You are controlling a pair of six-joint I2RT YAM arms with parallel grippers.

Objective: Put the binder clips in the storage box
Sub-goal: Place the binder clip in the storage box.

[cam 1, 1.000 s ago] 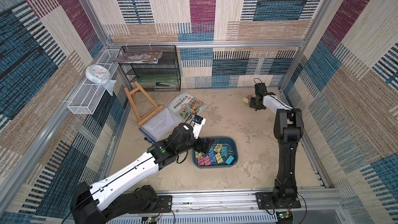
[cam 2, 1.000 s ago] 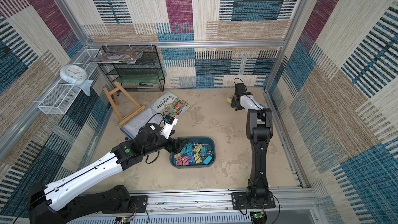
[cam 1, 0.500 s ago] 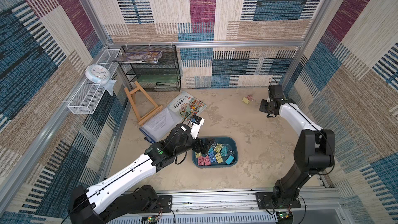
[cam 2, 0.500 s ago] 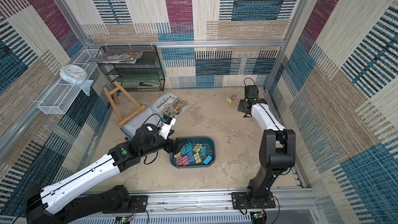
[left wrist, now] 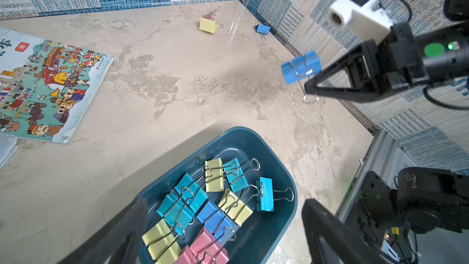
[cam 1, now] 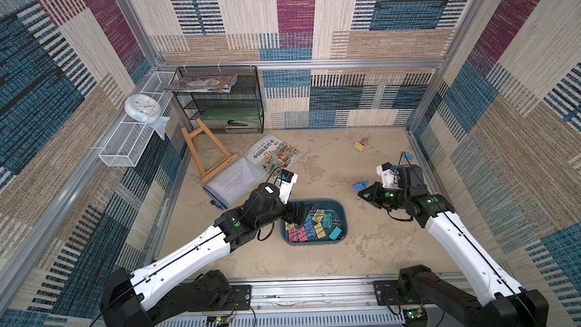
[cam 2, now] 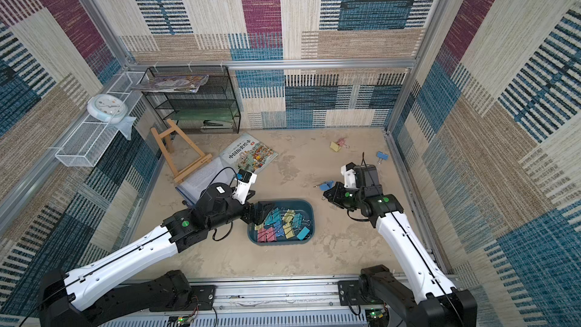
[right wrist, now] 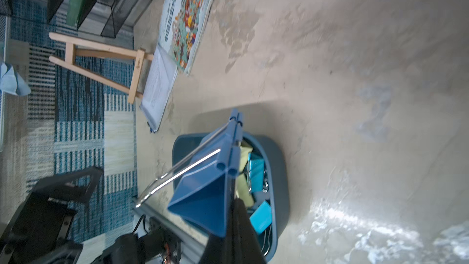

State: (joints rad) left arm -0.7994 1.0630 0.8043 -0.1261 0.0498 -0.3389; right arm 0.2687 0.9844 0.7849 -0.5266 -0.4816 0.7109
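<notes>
My right gripper will next go down back over the storage box's far side [cam 1: 327,206], which is below it and toward my base, and let go of the clip where the bare bottom shows.
The storage box [cam 1: 344,212] [cam 2: 309,212], a dark teal tray, lies at the front middle of the floor with several pastel binder clips [cam 1: 314,226] [left wrist: 215,212] inside. My left gripper [cam 1: 301,212] [left wrist: 223,204] hangs open over the box's left end, holding nothing. To the right of the box and off the floor, my right gripper [cam 1: 361,195] [right wrist: 234,206] is shut on a blue binder clip [cam 1: 360,185] [left wrist: 300,67] [right wrist: 210,194]. Loose on the floor at the back right are a yellow clip [cam 1: 358,146], a pink clip [cam 1: 366,141] and a blue clip [cam 1: 408,155].
A picture book [cam 1: 273,155] and a clear folder [cam 1: 232,180] lie left of centre. A wooden easel [cam 1: 207,155] leans beside them. A black mesh rack [cam 1: 223,102] stands at the back left. A white wire basket [cam 1: 132,139] with a clock [cam 1: 143,111] hangs on the left wall.
My right arm has swung from the back right corner forward and toward the box, carrying the blue clip. The left gripper has stayed open over the box's left end.
</notes>
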